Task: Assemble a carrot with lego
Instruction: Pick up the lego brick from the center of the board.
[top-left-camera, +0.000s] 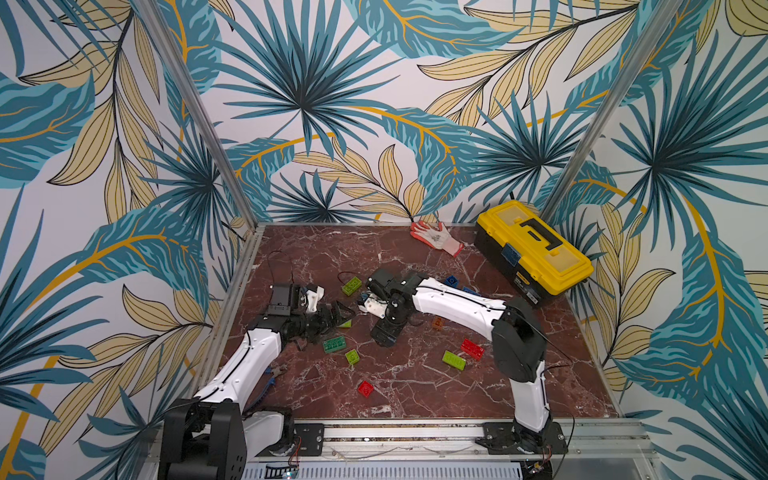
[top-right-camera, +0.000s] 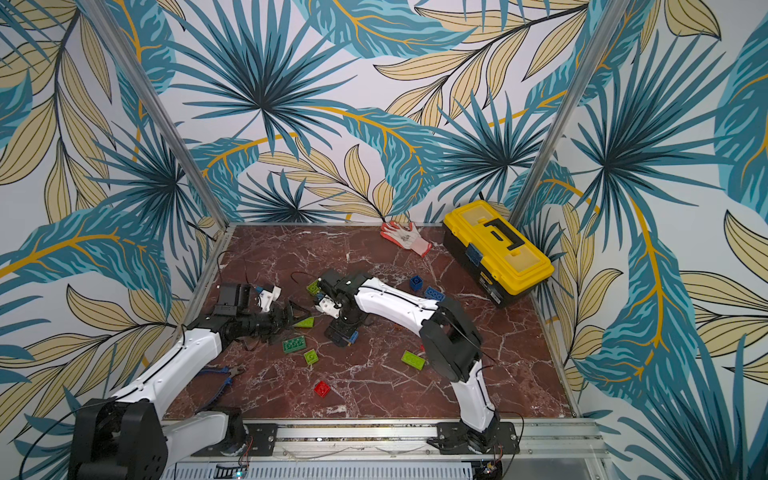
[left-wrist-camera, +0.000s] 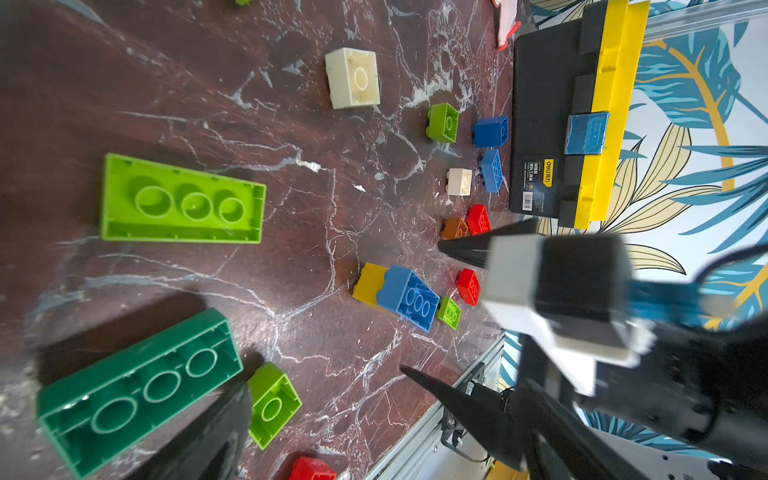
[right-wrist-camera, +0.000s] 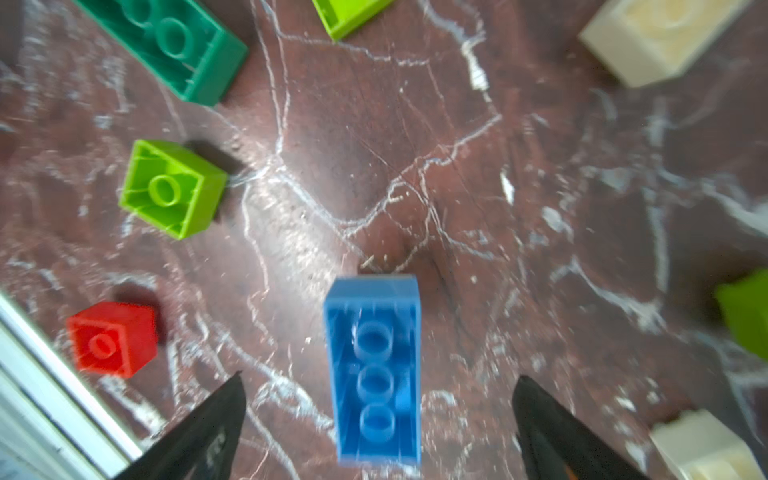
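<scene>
The gripper's fingers are empty, so next my right gripper needs to rise off the blue brick (right-wrist-camera: 374, 370), swing toward the toolbox and lower onto the red oblong brick beside the orange one.
My right gripper (right-wrist-camera: 380, 376) is open and points down at the marble table (top-left-camera: 415, 390). A blue oblong lego brick (right-wrist-camera: 374, 370) lies hollow side up between its spread fingers, which do not touch it. In the left wrist view this blue brick (left-wrist-camera: 409, 297) sits on top of a yellow brick (left-wrist-camera: 368, 284). My left gripper (left-wrist-camera: 324, 378) is open and holds nothing. It reaches in from the left (top-left-camera: 340, 314), close to the right gripper (top-left-camera: 384, 337). A small light-green brick (left-wrist-camera: 272, 405) and a dark-green oblong brick (left-wrist-camera: 137, 390) lie beside one of its fingers.
Loose bricks are scattered about: a red one (top-left-camera: 365, 388), a light-green oblong (top-left-camera: 454, 360), a red oblong (top-left-camera: 472, 348), an orange one (top-left-camera: 437, 322), and cream ones (left-wrist-camera: 353, 79). A yellow toolbox (top-left-camera: 534, 249) and a glove (top-left-camera: 436, 235) lie at the back right, pliers (top-right-camera: 230, 372) at the left.
</scene>
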